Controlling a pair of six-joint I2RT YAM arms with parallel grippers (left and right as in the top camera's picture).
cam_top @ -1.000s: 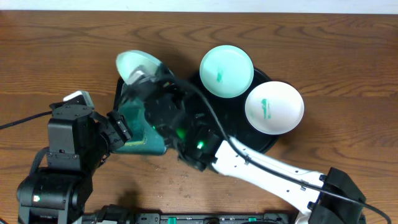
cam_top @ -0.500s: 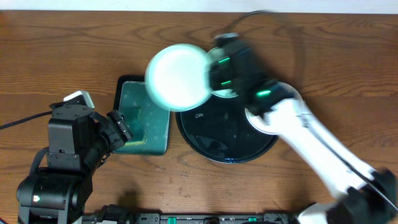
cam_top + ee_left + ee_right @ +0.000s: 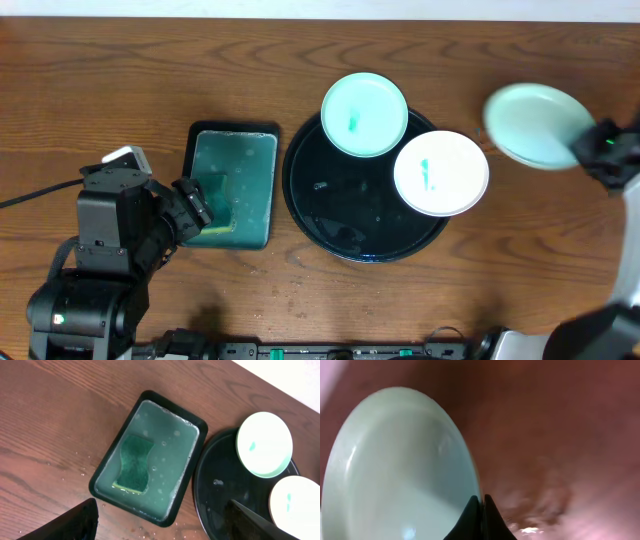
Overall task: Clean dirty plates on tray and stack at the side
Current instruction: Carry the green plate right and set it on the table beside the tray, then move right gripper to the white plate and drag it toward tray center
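Observation:
Next, my right gripper lowers the clean mint plate (image 3: 532,125) and draws it back onto the bare wood (image 3: 528,183) beside the white plate. It releases the plate there, since that spot is empty.
The round black tray (image 3: 340,215) holds two plates, each with a teal smear: a pale mint one (image 3: 364,114) at its far edge and a white one (image 3: 441,172) at its right. Both show in the left wrist view, the mint one (image 3: 263,444) and the white one (image 3: 296,502), on the tray (image 3: 225,485). My right gripper (image 3: 590,148) is shut on the rim of a third, clean pale mint plate (image 3: 532,125) and holds it above the table right of the tray. In the right wrist view its fingers (image 3: 481,512) pinch the plate's edge (image 3: 395,470). My left gripper (image 3: 160,525) is open and empty.
A dark rectangular tray of teal liquid (image 3: 234,185) stands left of the round tray, with a green sponge (image 3: 135,462) lying in it. Water drops lie on the wood near its front corner. My left arm's base (image 3: 100,250) sits at the front left.
My right arm has swung the clean plate from over the liquid tray, across the round tray, to the right side of the table. The two smeared plates are uncovered again. The left arm has not moved.

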